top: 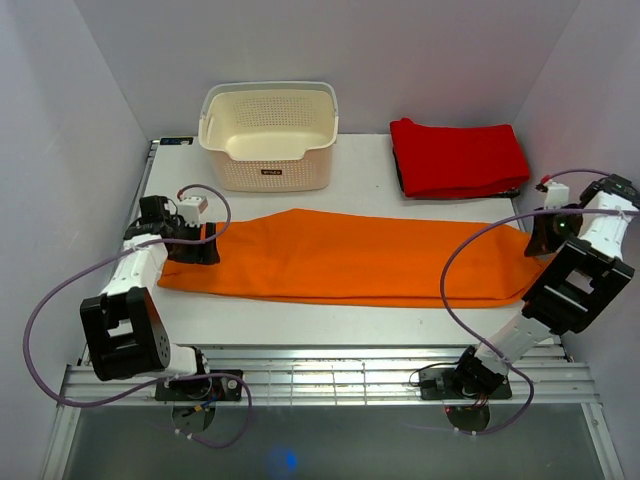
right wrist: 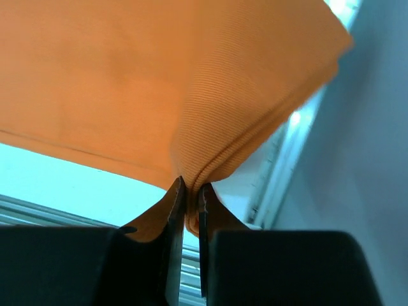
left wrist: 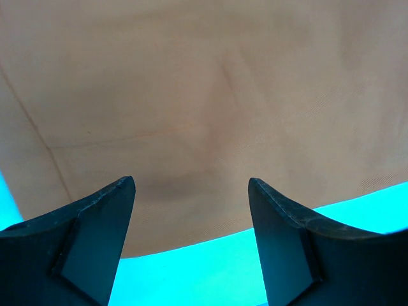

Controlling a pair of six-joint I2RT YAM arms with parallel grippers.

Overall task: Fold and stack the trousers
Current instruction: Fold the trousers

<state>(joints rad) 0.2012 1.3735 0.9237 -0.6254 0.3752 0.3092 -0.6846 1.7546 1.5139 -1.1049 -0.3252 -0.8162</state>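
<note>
My right gripper should next sweep over the trousers' flat cloth before the basket and release the trousers' folded edge, because that cloth lies to its left in the top view.
The orange trousers (top: pixel 350 258) lie flat across the table, folded lengthwise, reaching from the left arm to the right arm. My left gripper (top: pixel 205 244) is open at their left end; in the left wrist view its fingers (left wrist: pixel 95 217) hover apart just over the cloth (left wrist: pixel 204 95) near its edge. My right gripper (top: pixel 543 240) is at the right end. In the right wrist view it (right wrist: pixel 190 191) is shut on a pinched fold of the trousers (right wrist: pixel 159 83), lifted slightly off the table.
A cream perforated basket (top: pixel 268 135) stands at the back, left of centre. A folded red cloth (top: pixel 457 158) lies at the back right. The enclosure walls stand close on both sides. A slatted metal strip (top: pixel 330 375) runs along the near edge.
</note>
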